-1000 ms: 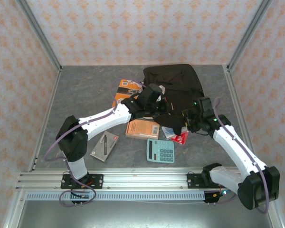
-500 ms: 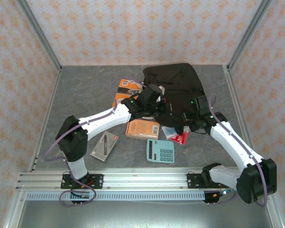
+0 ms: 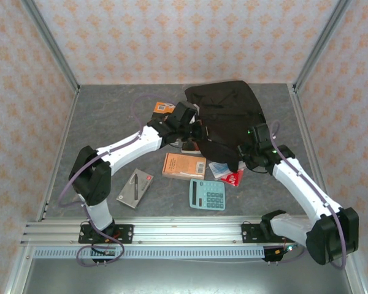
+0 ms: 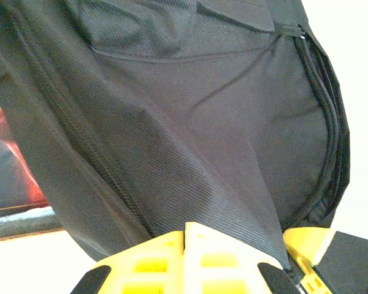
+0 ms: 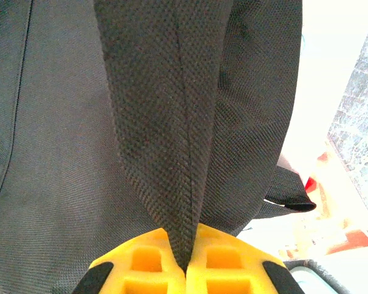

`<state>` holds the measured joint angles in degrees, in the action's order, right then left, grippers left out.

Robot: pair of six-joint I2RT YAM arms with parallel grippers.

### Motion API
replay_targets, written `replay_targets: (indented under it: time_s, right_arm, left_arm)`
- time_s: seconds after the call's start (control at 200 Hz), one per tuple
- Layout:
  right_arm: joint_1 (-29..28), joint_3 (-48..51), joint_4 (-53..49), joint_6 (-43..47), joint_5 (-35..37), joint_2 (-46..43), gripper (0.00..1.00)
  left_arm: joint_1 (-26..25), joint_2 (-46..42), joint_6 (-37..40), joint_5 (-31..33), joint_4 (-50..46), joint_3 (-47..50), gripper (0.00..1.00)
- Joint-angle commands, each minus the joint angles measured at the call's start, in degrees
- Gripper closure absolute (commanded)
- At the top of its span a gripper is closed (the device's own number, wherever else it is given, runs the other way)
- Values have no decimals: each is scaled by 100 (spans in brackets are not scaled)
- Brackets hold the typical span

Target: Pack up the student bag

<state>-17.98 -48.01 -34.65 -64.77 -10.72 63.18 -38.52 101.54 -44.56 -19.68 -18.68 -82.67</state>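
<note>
I need to move my left gripper outward toward the orange box (image 3: 164,108) and release the bag's zipper pull, as my right gripper still pinches the bag's near corner.
The student bag (image 3: 230,107), a black fabric backpack, lies at the back middle of the table, its near edge raised between the two grippers. My left gripper (image 3: 198,131) sits at the bag's left edge. In the left wrist view its yellow fingers (image 4: 233,251) are closed together on the bag's zipper pull (image 4: 190,153). My right gripper (image 3: 241,155) is at the bag's near right corner. In the right wrist view its yellow fingers (image 5: 147,260) pinch a fold of the bag's woven fabric (image 5: 172,122).
An orange book (image 3: 184,166) lies in front of the bag, with a teal calculator (image 3: 208,194) nearer still. A light grey case (image 3: 135,187) lies to the left, an orange box (image 3: 162,109) behind the left arm, and red and white items (image 3: 231,176) under the bag's edge.
My right gripper has closed on the bag's fabric and shifted slightly left. The left arm has pulled back and to the left with the bag's edge, uncovering more of the dark book behind the orange one.
</note>
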Motion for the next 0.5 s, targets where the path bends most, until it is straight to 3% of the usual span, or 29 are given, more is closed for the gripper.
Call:
replay_targets:
  time_s: [0.0, 0.495]
  right_arm:
    - [25, -163, -353, 274, 562, -121, 100]
    - [75, -139, -377, 960, 625, -90, 100]
  left_arm:
    - [293, -176, 237, 475, -164, 1, 100]
    - [1002, 670, 289, 500, -232, -657, 100]
